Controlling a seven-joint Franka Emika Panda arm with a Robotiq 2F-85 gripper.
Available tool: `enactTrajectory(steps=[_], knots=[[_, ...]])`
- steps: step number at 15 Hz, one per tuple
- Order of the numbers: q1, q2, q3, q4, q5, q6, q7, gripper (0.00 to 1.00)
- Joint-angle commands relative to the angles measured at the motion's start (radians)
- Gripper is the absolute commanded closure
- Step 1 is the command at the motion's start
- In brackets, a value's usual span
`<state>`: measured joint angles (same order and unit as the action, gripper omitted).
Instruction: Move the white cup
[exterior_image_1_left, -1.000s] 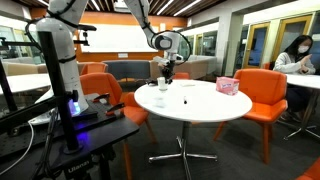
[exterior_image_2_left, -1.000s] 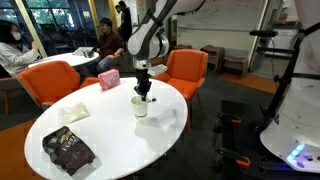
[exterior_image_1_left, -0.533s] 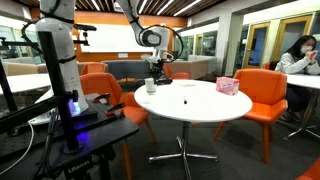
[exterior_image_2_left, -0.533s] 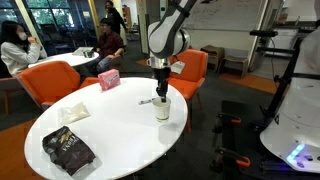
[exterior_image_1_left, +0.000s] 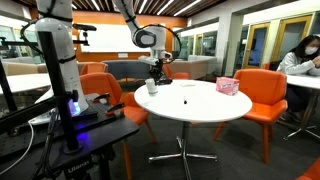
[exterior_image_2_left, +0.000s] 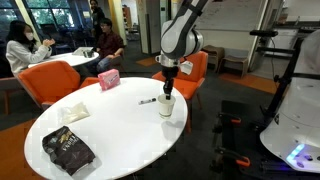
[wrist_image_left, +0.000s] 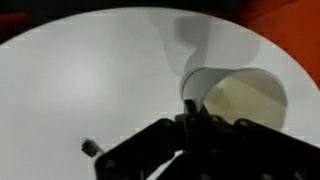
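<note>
My gripper should carry the cup (exterior_image_2_left: 166, 104) toward the small dark object, onto clear tabletop beside it, and release the cup's rim there, as the cup is still held in the air near the edge of the tabletop.
The white cup (exterior_image_2_left: 166, 104) stands near the edge of the round white table (exterior_image_2_left: 100, 140); it also shows in an exterior view (exterior_image_1_left: 151, 87) and in the wrist view (wrist_image_left: 235, 95). My gripper (exterior_image_2_left: 168, 88) comes down from above and is shut on the cup's rim. In the wrist view the fingers (wrist_image_left: 192, 108) pinch the near wall of the cup. The cup looks to rest on or just above the tabletop.
A small dark object (exterior_image_2_left: 146, 100) lies beside the cup, also in the wrist view (wrist_image_left: 89, 147). A pink box (exterior_image_2_left: 108, 79) sits at the far side. A dark snack bag (exterior_image_2_left: 67, 151) and a white napkin (exterior_image_2_left: 75, 112) lie nearer. Orange chairs (exterior_image_2_left: 55, 82) surround the table.
My gripper has carried the white cup closer to the edge of the table, past the small dark object. In the last half second it moved only slightly.
</note>
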<state>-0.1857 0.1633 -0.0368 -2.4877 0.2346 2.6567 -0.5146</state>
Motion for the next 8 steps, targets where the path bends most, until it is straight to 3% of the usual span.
enactTrajectory(steps=[1,8], knots=[[-0.023,0.037,0.029,0.013,0.095,0.062,-0.064,0.99],[-0.085,0.106,0.043,0.100,0.169,0.085,-0.048,0.99]])
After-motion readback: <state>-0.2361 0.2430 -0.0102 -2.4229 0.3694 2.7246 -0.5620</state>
